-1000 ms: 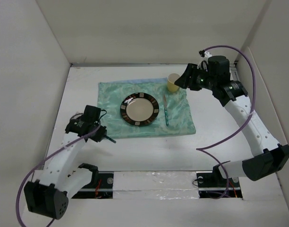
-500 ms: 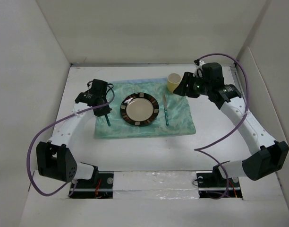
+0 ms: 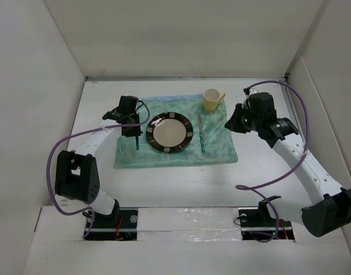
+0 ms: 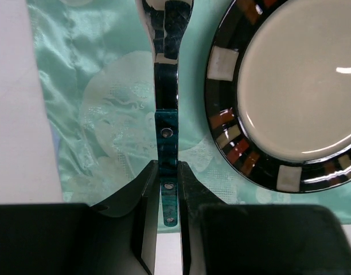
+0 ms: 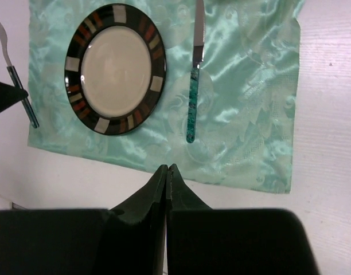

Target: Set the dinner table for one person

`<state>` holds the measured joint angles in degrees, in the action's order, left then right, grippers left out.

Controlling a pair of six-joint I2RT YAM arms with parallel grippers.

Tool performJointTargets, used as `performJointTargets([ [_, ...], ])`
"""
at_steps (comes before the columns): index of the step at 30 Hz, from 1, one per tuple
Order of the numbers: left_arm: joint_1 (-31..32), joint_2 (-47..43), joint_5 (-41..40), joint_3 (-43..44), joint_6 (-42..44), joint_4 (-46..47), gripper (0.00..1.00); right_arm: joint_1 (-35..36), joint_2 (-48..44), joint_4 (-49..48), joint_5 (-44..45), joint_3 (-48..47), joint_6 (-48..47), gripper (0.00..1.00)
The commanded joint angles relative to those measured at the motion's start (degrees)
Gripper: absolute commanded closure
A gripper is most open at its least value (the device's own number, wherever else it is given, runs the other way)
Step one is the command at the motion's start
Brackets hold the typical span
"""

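My left gripper lowers the fork onto the part of the mat beside the plate next and releases the fork's handle. That side of the plate lies clear opposite the knife.
On the white dinner table a mint-green placemat carries a dark-rimmed plate with a teal-handled knife lying to its right. A yellow mug stands upright at the mat's far right corner. My left gripper is over the mat's left side, shut on the teal handle of a fork, which points away alongside the plate. Right of the mat, my right gripper hovers shut and empty. Its wrist view shows the closed gripper above the plate, knife and fork.
White panels wall the table on the left, back and right. Purple cables loop from both arms. A taped strip and both arm bases run along the near edge.
My left arm swung from the table's left side to the mat, carrying the fork beside the plate. My right gripper left the mug, drew back to the right and shut.
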<state>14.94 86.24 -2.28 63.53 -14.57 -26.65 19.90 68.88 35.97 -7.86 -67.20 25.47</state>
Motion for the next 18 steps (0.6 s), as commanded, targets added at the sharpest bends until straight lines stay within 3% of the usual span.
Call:
performJointTargets([
  [1,0.09,1.20,0.79,-0.86,2.53,3.36,1.00,-0.91,-1.91,-0.55,2.49,1.54,-0.16,0.98],
  [2,0.09,1.91,0.44,-0.95,2.61,3.45,1.00,-0.92,-2.08,-0.55,2.58,1.81,-0.07,0.98],
  [3,0.09,3.22,-0.26,-0.86,3.05,3.80,1.00,-0.92,-2.26,-0.55,2.67,2.16,0.27,0.92],
  [5,0.09,4.37,-0.53,-0.86,3.14,3.72,1.00,-0.92,-2.52,-0.55,2.67,2.42,0.36,0.89],
  [9,0.09,6.66,-1.14,-0.60,3.76,4.24,1.00,-0.92,-2.88,-0.63,2.59,3.30,0.72,0.72],
  [12,0.09,8.50,-0.79,-0.51,3.76,4.85,1.00,-0.92,-2.96,0.07,2.59,3.57,0.89,0.65],
  [18,0.09,10.97,-0.27,-0.16,3.23,5.38,1.00,-1.44,-3.58,0.16,2.85,4.27,1.07,0.62],
])
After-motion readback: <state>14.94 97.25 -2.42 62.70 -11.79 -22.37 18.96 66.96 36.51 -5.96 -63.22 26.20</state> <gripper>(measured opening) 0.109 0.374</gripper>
